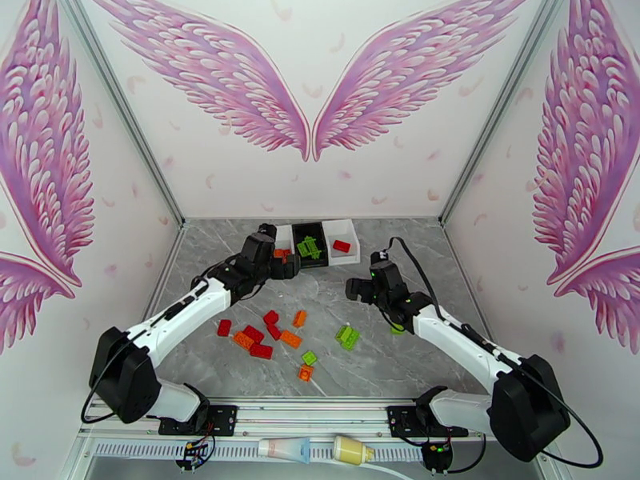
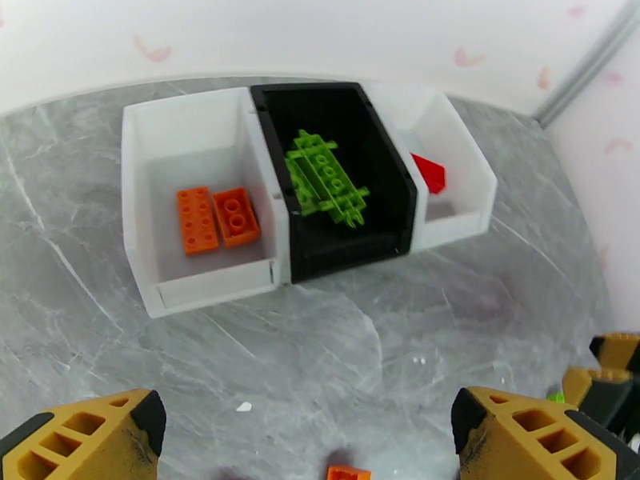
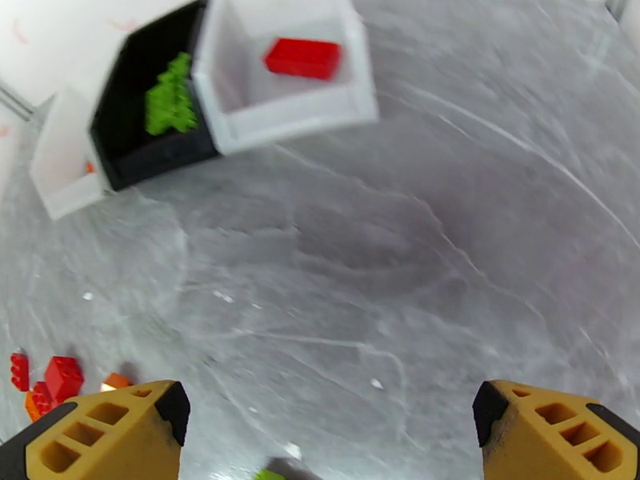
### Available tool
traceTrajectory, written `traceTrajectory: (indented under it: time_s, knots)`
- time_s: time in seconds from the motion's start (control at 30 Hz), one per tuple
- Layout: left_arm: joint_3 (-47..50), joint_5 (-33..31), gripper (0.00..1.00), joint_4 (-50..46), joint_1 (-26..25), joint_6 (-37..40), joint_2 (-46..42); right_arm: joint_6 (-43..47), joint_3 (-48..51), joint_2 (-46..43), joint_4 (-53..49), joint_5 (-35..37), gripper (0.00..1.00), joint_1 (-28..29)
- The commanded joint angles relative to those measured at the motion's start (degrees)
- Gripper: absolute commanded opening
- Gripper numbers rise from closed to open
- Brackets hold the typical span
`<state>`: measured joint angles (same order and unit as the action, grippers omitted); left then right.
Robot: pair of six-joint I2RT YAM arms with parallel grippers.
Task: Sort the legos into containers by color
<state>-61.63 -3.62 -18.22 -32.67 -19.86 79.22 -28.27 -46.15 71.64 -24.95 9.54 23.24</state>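
The robot's right gripper will pull back and lower onto the lone green brick beside its forearm, since this brick is still outside the black box that holds green legos.
The containers stand in a row at the back of the table. The left white box holds two orange legos, the black middle box holds green legos, and the right white box holds a red lego. Several loose red, orange and green legos lie on the table's middle. My left gripper hovers open just in front of the left box, nothing between its fingers. My right gripper is open and empty, to the right of the boxes' front.
A green brick lies beside my right forearm. An orange brick sits just below the left gripper. The enclosure's side walls close the grey table on both sides.
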Motion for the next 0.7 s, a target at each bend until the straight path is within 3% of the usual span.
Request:
traceTrajectory:
  time_s: [0.0,0.23,0.4,0.57,0.67]
  knots:
    - [4.58,9.58,0.99,8.41,-0.90,10.35,-4.85,-4.62,0.13,-2.03,-11.53,1.73,1.00,-2.76]
    - [8.20,26.06,0.99,15.94,-2.65,23.21,-5.53,-5.18,1.29,1.32,-15.71,-4.83,0.95,-9.83]
    - [7.31,34.94,0.99,16.83,-4.22,30.28,-3.35,-2.32,-1.56,8.20,-19.96,-6.04,0.91,-11.15]
    - [7.22,38.14,0.99,16.79,-5.74,34.75,-2.41,1.59,-3.79,13.62,-22.39,-6.64,0.85,-12.08]
    - [7.74,38.02,0.99,17.06,-6.01,36.29,-2.22,3.05,-5.03,15.70,-22.37,-6.84,0.77,-12.19]
